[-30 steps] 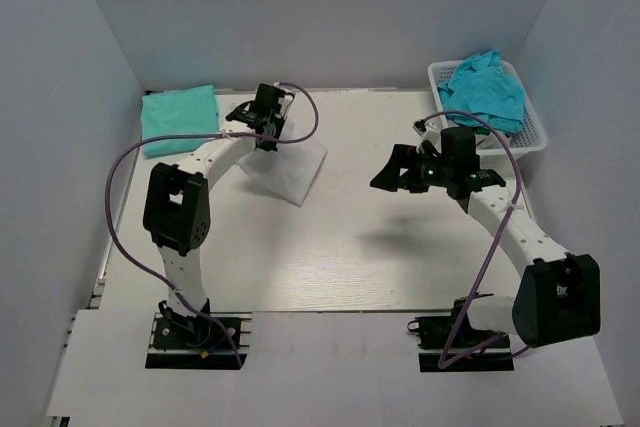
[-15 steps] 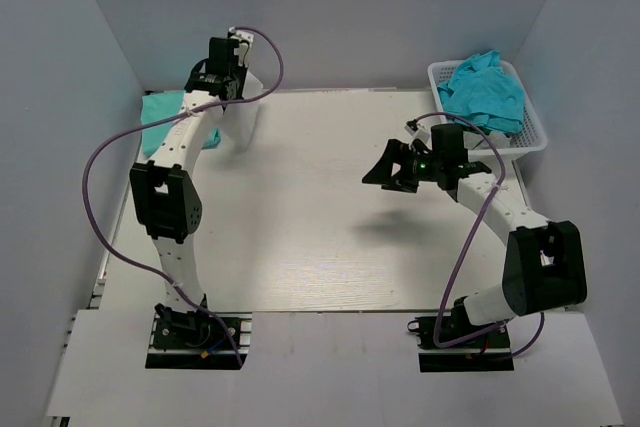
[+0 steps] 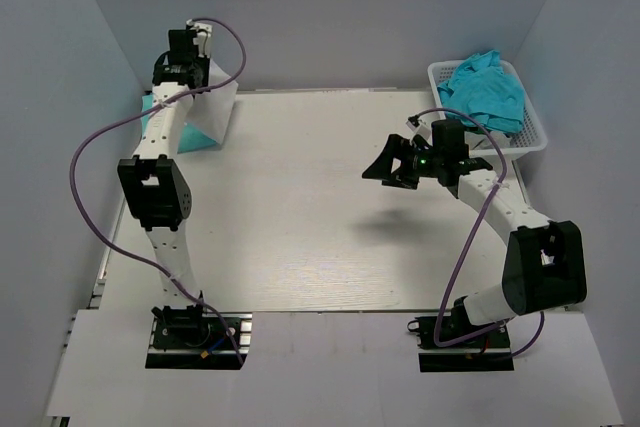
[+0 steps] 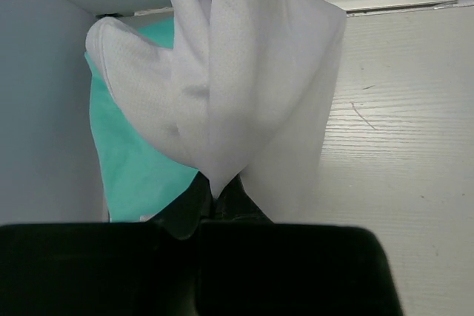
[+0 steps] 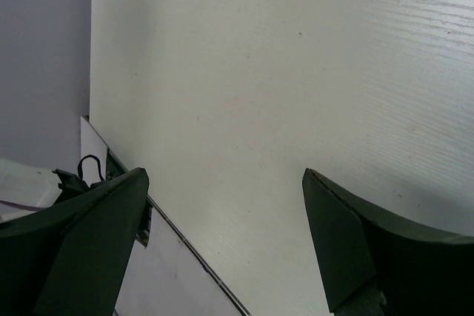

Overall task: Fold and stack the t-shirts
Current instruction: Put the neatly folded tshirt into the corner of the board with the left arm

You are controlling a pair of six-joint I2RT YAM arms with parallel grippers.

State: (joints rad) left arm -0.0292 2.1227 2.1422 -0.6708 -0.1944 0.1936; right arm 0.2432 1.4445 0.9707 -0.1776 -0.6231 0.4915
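My left gripper shifts toward the nearby side wall next, then opens over the turquoise t-shirt (image 4: 132,164), since the white t-shirt (image 3: 208,115) hangs partly beyond it.
My left gripper (image 3: 190,79) is at the far left back corner, shut on the folded white t-shirt (image 3: 208,115), which hangs from it in loose folds. In the left wrist view the gripper (image 4: 219,196) pinches the white t-shirt (image 4: 244,94) at its lower point. A folded turquoise t-shirt (image 4: 132,164) lies on the table right under it, mostly hidden in the top view (image 3: 149,119). My right gripper (image 3: 388,172) hovers open and empty above the right middle of the table; it also shows in the right wrist view (image 5: 224,174).
A white lattice basket (image 3: 536,137) at the back right holds crumpled turquoise t-shirts (image 3: 485,87). Grey walls close in the back and both sides. The table's near edge (image 5: 185,246) shows below the right gripper.
My left gripper has carried the white t-shirt from the table's back middle to the back left corner, over the folded turquoise shirt. The right arm reached out slightly to the back left and has stayed open.
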